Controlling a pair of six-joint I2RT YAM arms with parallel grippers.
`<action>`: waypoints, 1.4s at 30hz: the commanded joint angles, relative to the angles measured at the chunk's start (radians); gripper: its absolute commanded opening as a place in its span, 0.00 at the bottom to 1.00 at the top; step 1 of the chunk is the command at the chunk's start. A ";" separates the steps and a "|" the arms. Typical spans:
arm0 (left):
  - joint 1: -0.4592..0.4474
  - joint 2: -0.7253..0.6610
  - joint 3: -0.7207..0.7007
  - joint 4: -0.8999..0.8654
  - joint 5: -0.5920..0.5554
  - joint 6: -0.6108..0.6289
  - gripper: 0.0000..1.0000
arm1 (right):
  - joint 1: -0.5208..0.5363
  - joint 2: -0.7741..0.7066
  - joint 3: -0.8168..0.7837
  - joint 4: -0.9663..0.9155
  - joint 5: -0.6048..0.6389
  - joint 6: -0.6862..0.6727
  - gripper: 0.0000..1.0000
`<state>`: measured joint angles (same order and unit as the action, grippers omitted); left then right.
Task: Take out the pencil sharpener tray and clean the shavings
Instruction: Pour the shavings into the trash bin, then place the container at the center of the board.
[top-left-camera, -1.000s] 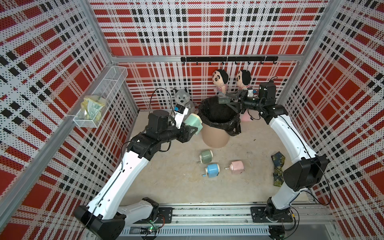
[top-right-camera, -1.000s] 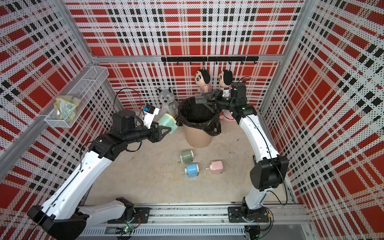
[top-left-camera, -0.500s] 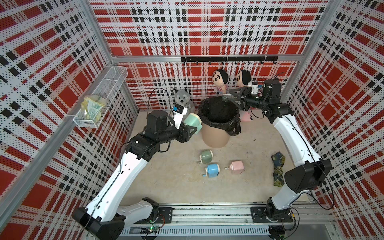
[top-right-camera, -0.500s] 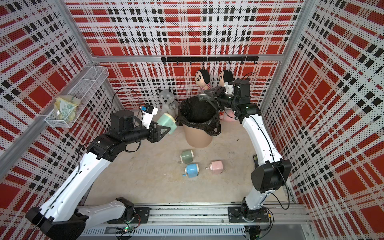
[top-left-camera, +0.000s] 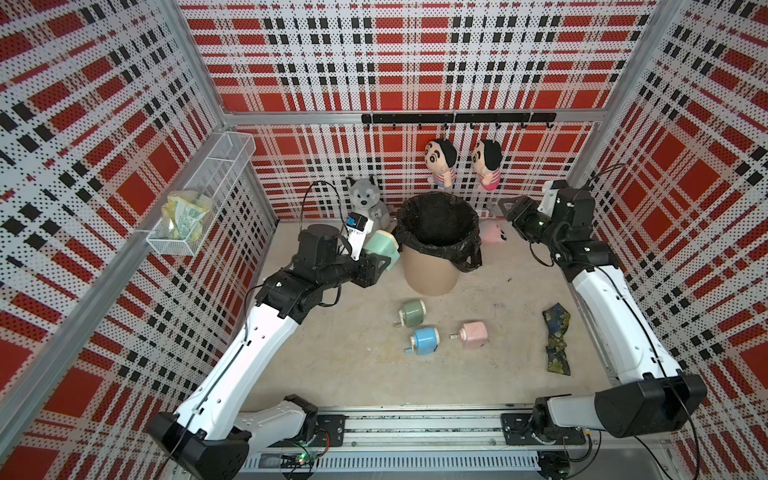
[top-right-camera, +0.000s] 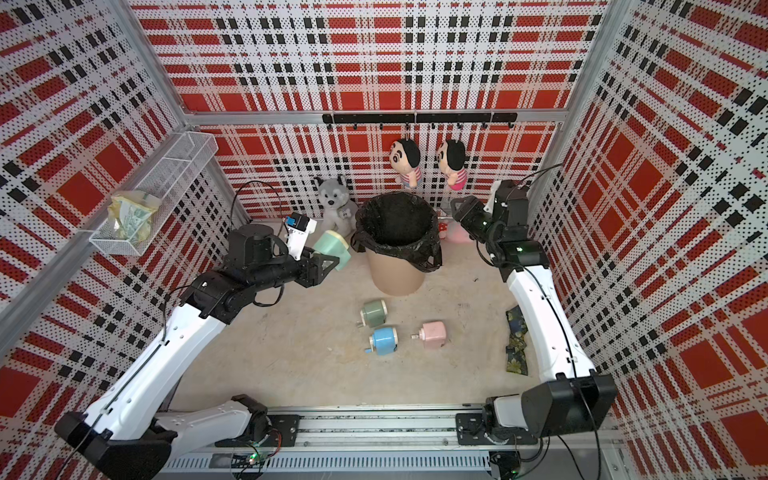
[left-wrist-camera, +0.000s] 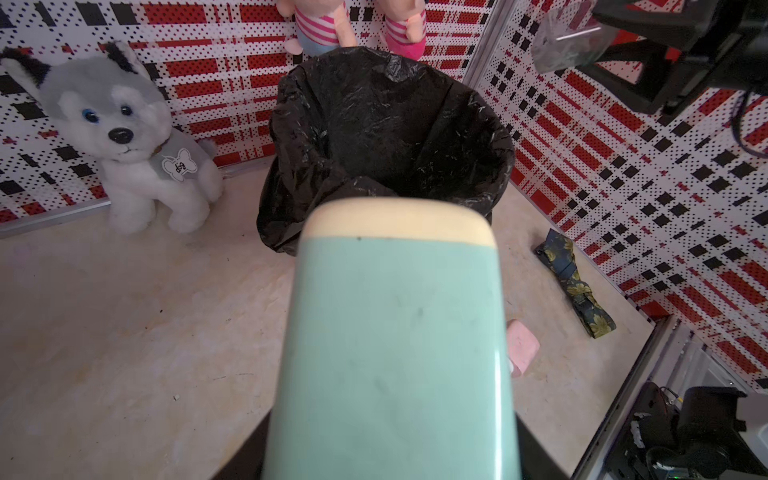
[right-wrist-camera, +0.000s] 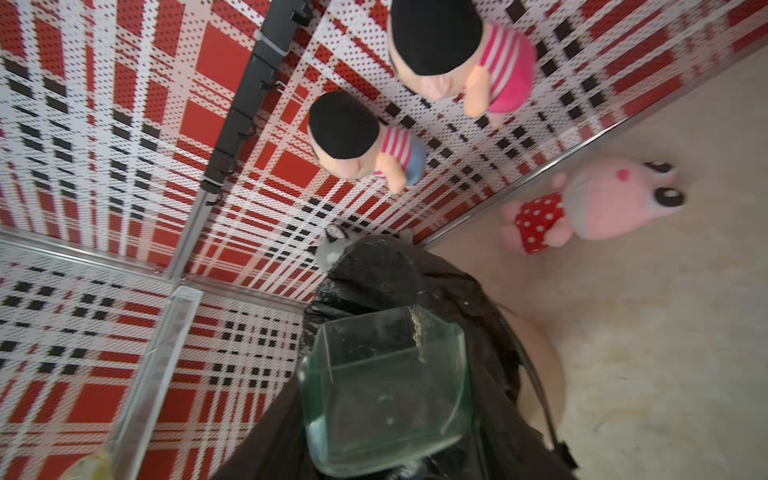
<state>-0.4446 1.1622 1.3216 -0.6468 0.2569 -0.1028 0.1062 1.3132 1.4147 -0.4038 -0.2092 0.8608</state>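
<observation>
Next, the right gripper moves down and back and releases the tray on bare floor beyond the pink sharpener, as that spot lies below it, nearer my base.
My left gripper (top-left-camera: 379, 262) is shut on a mint-green pencil sharpener (top-left-camera: 382, 246) with a cream end, held in the air just left of the bin (top-left-camera: 430, 276). That sharpener (left-wrist-camera: 395, 332) fills the left wrist view and hides the jaws. My right gripper (top-left-camera: 506, 206) is shut on the clear tray (right-wrist-camera: 386, 382), raised to the right of the bin's black-lined rim. A thin streak of shavings (right-wrist-camera: 417, 338) clings to one tray wall. From the left wrist view the tray (left-wrist-camera: 569, 45) shows at the upper right.
Dark green (top-left-camera: 411, 311), blue (top-left-camera: 424, 338) and pink (top-left-camera: 473, 334) sharpeners lie on the floor before the bin. A husky plush (top-left-camera: 365, 199) and pink plush (top-left-camera: 492, 232) sit at the back wall under two hanging dolls (top-left-camera: 440, 160). A patterned cloth (top-left-camera: 557, 340) lies right.
My right gripper has drawn back with the tray from over the bin's mouth to the bin's right side. The left arm and its sharpener have barely moved.
</observation>
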 joint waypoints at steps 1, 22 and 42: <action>0.005 -0.028 -0.031 0.075 -0.047 -0.003 0.50 | 0.000 -0.096 -0.150 0.048 0.205 -0.094 0.53; -0.003 -0.059 -0.191 0.184 -0.046 -0.027 0.51 | 0.177 -0.110 -0.800 0.407 0.640 -0.025 0.54; -0.057 -0.076 -0.219 0.208 -0.065 -0.021 0.52 | 0.349 0.202 -0.920 0.763 0.992 -0.037 0.56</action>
<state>-0.4904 1.1103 1.1126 -0.4919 0.2008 -0.1295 0.4435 1.4849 0.5011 0.2783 0.7261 0.8280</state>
